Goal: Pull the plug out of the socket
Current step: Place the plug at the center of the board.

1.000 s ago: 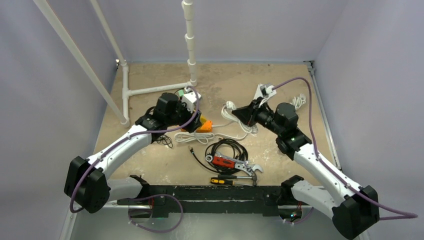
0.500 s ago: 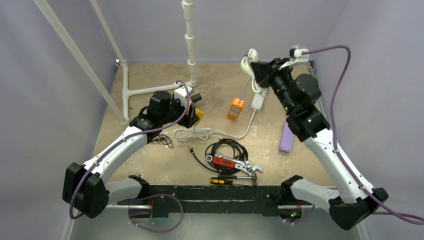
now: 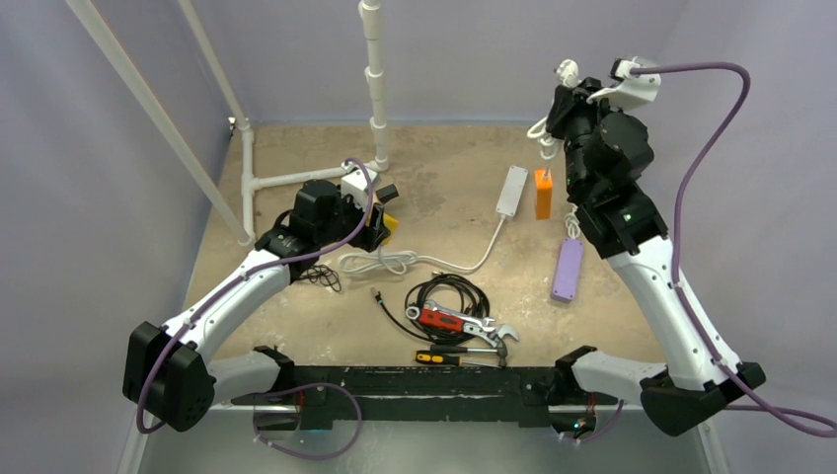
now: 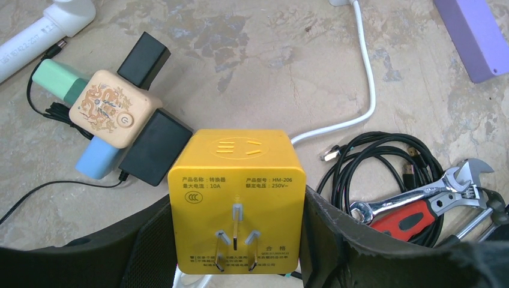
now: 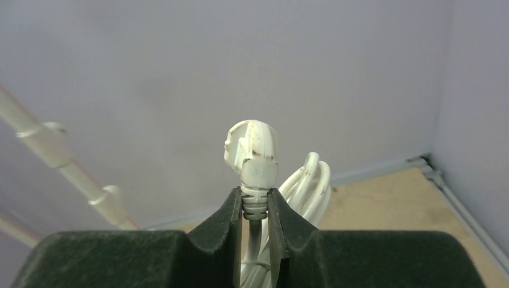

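Observation:
The plug is off the adapter. My right gripper will next tilt down, move low over the tabletop and let go of the ribbed collar, so that the plug drops beside the orange block [image 3: 544, 194].
My left gripper [image 4: 237, 246] is shut on a yellow cube socket adapter [image 4: 237, 201], its three prongs facing the camera; in the top view the adapter [image 3: 392, 225] is low over the table left of centre. My right gripper [image 5: 255, 207] is shut on the neck of a white plug [image 5: 252, 153], held high near the back wall, with its coiled white cord [image 5: 306, 186] behind. In the top view the plug [image 3: 566, 72] is far from the adapter. An orange block [image 3: 544, 194] is below the right arm, beside a white power strip [image 3: 512, 191].
A beige cube with black, green and blue adapters [image 4: 108, 117] lies beyond the yellow one. A black cable coil [image 3: 449, 296], a red-handled wrench [image 3: 459, 322] and a screwdriver [image 3: 439, 356] lie at the front. A purple box [image 3: 568, 269] is at the right, white pipes [image 3: 375, 79] at the back.
My right arm has swung up and to the right with the white plug, dragging the cord and orange block to the right, while the white power strip stays put. The left gripper keeps hold of the yellow adapter.

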You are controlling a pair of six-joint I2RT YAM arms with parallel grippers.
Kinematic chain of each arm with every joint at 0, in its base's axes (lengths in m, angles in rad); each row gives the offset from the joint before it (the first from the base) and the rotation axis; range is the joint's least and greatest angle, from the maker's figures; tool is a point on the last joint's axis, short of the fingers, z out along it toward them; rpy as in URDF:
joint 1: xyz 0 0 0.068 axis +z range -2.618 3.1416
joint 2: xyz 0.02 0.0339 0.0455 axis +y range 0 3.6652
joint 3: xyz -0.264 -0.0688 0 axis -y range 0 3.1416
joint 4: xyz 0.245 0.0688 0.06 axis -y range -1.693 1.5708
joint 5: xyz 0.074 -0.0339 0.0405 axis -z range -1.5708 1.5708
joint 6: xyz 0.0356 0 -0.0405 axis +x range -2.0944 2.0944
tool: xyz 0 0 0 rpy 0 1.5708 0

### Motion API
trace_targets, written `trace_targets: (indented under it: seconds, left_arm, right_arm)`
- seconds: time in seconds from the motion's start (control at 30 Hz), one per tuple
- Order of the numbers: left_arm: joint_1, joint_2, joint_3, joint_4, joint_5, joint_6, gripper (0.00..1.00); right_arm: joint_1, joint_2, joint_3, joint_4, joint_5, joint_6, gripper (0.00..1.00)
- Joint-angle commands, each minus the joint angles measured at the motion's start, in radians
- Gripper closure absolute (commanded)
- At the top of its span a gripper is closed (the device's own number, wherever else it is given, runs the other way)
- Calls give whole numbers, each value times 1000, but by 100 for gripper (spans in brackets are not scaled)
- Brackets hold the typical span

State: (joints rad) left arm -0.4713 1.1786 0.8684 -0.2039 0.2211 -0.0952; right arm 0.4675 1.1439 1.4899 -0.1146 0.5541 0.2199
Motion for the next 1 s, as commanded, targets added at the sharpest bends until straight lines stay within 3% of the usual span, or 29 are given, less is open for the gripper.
trace_targets:
  seconds: [0.0, 0.47, 0.7, 0.97]
  left_arm:
    - [7, -28, 16, 69, 0, -22, 100]
    - [7, -33, 15, 70, 9, -29, 100]
    - [10, -35, 22, 86, 36, -57, 100]
    - [62, -48, 12, 273, 169, -245, 100]
  right_arm:
    - [-40, 19, -8, 18, 117, -23, 100]
    - [-249, 25, -161, 14, 98, 7, 100]
    - [-409, 124, -387, 166, -221, 70, 100]
    - [-541, 299, -490, 270, -335, 120, 100]
